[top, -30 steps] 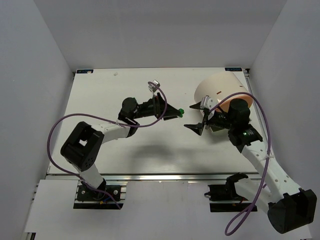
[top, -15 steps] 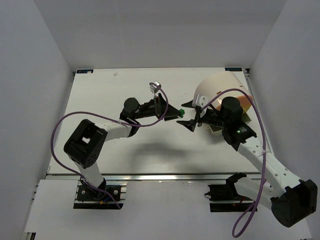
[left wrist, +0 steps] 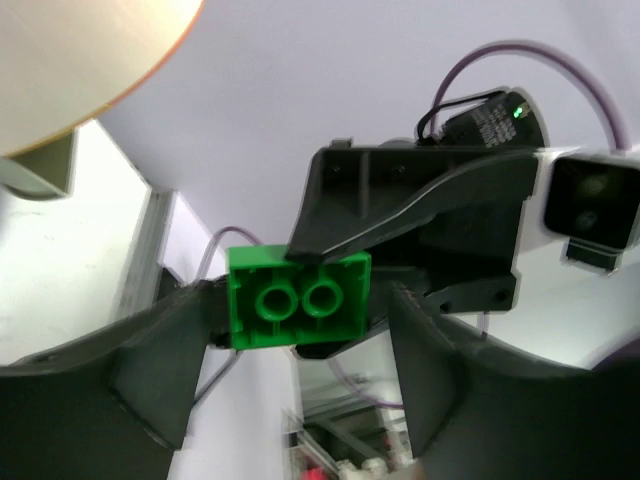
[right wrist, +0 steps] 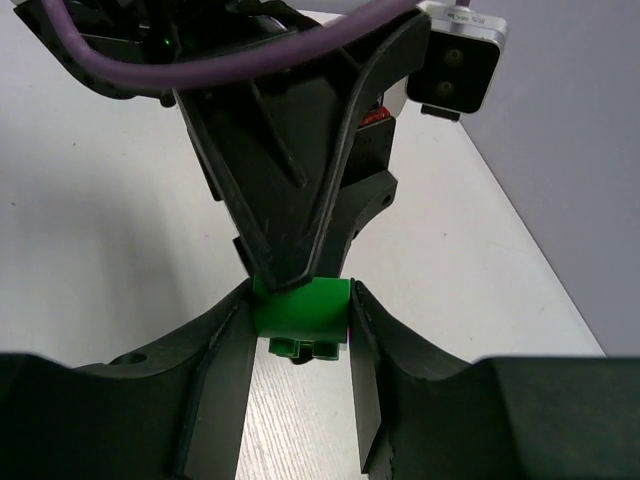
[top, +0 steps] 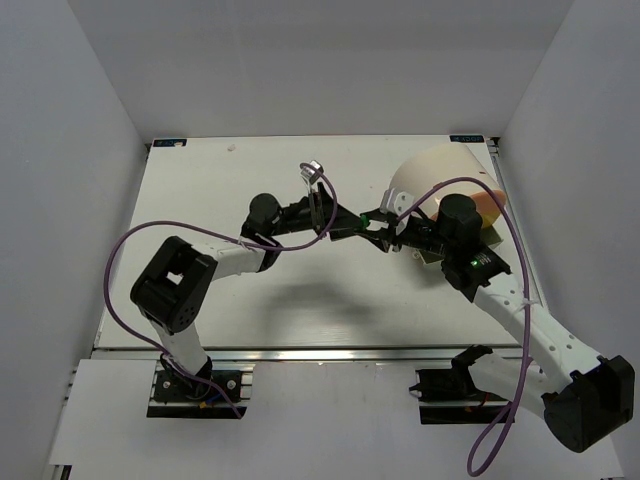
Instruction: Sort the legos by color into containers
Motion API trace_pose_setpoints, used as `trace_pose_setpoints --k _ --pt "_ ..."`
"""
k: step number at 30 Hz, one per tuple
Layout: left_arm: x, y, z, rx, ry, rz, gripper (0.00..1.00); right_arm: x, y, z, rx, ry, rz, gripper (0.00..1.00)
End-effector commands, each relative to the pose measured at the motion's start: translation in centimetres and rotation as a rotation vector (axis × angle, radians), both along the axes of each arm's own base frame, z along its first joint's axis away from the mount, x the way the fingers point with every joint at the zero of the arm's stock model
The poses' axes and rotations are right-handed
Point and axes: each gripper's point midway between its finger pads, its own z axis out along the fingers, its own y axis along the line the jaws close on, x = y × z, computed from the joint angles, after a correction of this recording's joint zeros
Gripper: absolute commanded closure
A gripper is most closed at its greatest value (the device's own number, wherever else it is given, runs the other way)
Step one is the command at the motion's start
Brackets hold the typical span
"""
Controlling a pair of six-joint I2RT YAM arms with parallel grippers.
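Observation:
Next, the right gripper swings right in the top view over the container's open near side and releases the green lego (top: 364, 221), since that side lies that way.
A green lego (top: 364, 221) hangs in the air over the middle of the table, between the two arms. My right gripper (right wrist: 300, 312) is shut on it, one finger pressed on each side of the brick (right wrist: 300, 306). My left gripper (left wrist: 298, 322) stands open around the same brick (left wrist: 297, 300). In the left wrist view, a narrow gap shows between the brick and the right-hand finger (left wrist: 440, 370). The cream-white container (top: 440, 178) with an orange face lies at the back right, behind my right arm. No other legos show.
A small camera is fixed to the wrist of my left arm. Purple cables loop off both arms. The container (left wrist: 80, 60) lies close to the table's right edge, and grey walls close in on three sides.
My right gripper moved left to the green lego and closed on it. My left gripper, which held the lego, has loosened its fingers a little.

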Motion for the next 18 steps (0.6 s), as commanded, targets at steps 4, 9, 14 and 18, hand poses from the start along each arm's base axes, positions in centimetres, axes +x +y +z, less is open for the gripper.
trace_pose_setpoints --k 4,9,14,18 --pt "1.0 0.3 2.6 -0.048 -0.051 0.033 0.03 0.9 -0.7 2.1 0.001 -0.053 -0.057 1.00" --pt "2.5 1.4 1.2 0.014 -0.030 0.111 0.02 0.8 -2.6 1.8 -0.026 0.024 -0.157 1.00" --pt "5.2 2.9 -2.1 0.224 -0.036 0.252 0.02 -0.6 -6.0 0.3 -0.044 0.211 -0.333 1.00" --pt "8.1 5.5 -4.8 0.447 -0.039 0.402 0.02 -1.8 -8.7 -1.6 -0.068 0.326 -0.462 1.00"
